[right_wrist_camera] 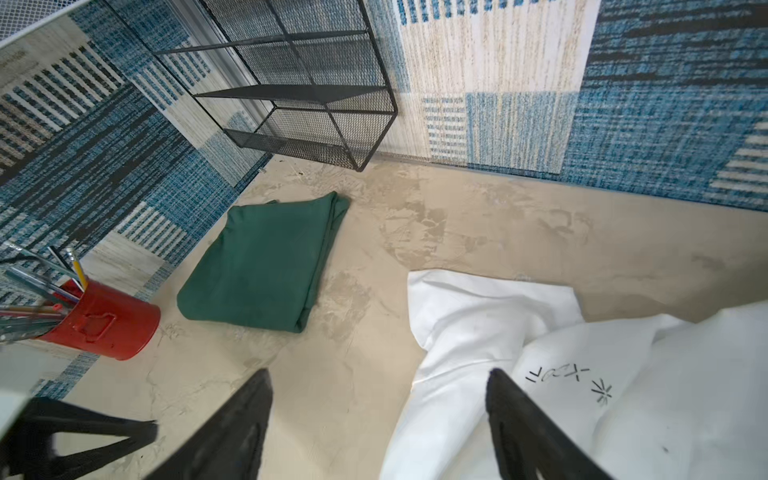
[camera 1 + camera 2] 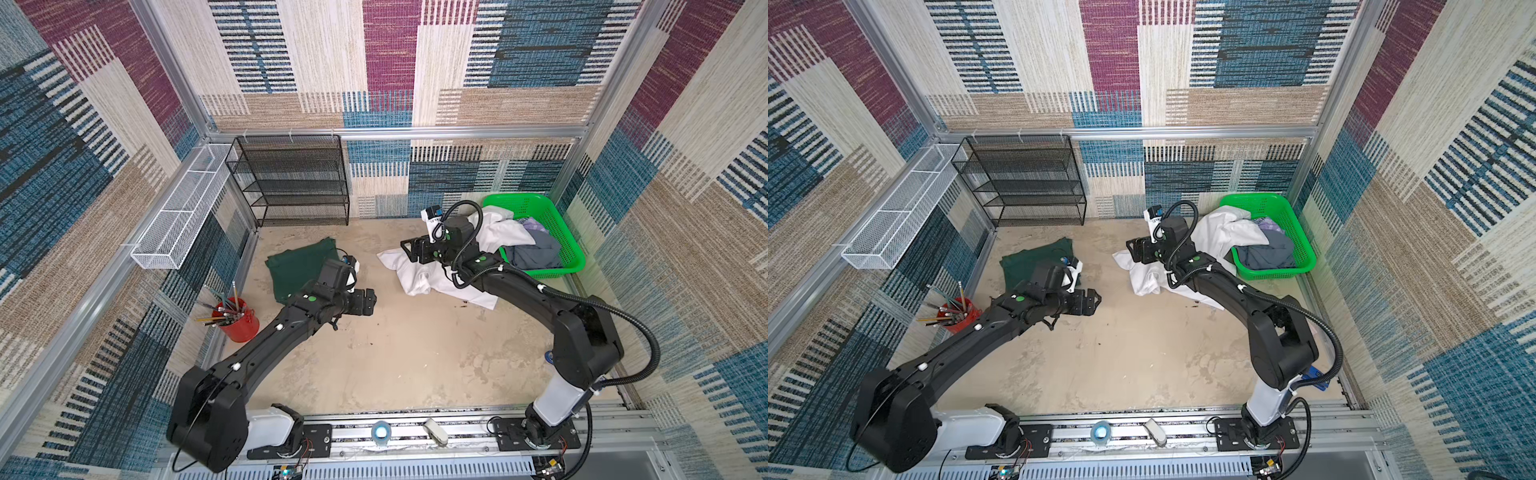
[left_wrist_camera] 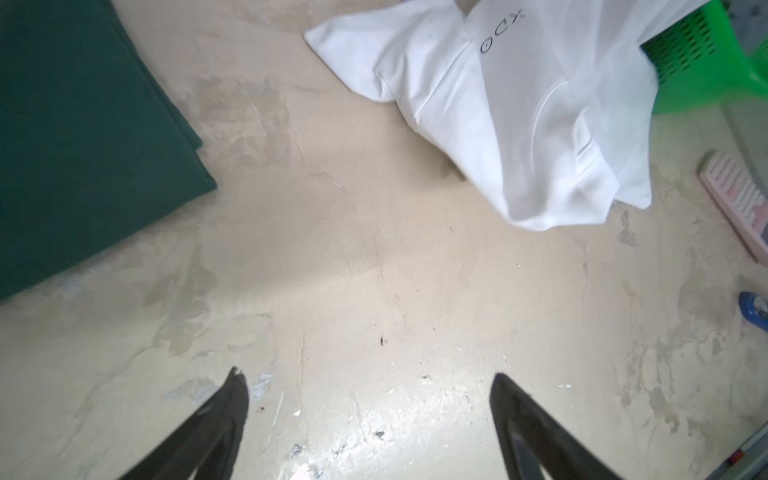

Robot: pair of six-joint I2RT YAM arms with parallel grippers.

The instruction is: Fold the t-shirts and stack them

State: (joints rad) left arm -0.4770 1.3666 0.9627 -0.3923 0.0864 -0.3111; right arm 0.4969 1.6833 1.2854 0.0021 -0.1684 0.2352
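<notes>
I will lower my left gripper next toward the basket, onto the white t-shirt's near edge [image 2: 416, 283] [image 3: 553, 192]. That edge is below my left gripper on the basket's side and spills onto open table.
A crumpled white t-shirt [image 2: 419, 272] [image 2: 1144, 276] spills from the green basket onto the table right of centre; it also shows in both wrist views [image 3: 519, 124] [image 1: 478, 324]. A dark green t-shirt [image 2: 297, 262] [image 2: 1034, 257] [image 1: 257, 266] lies folded flat at the back left. A grey t-shirt [image 2: 536, 253] with a lilac patch sits bunched in the basket. My right gripper [image 2: 405, 249] [image 1: 380, 372] hangs open just over the white t-shirt's left edge, holding nothing. My left gripper [image 2: 372, 301] [image 3: 368, 373] is open over bare table between the green and white t-shirts.
The green mesh basket [image 2: 559, 232] stands at the back right against the wall. A black mesh shelf [image 2: 291, 178] and a white wire tray [image 2: 183, 208] line the back left. A red can of pencils [image 2: 239, 322] stands by the left wall beside my left arm.
</notes>
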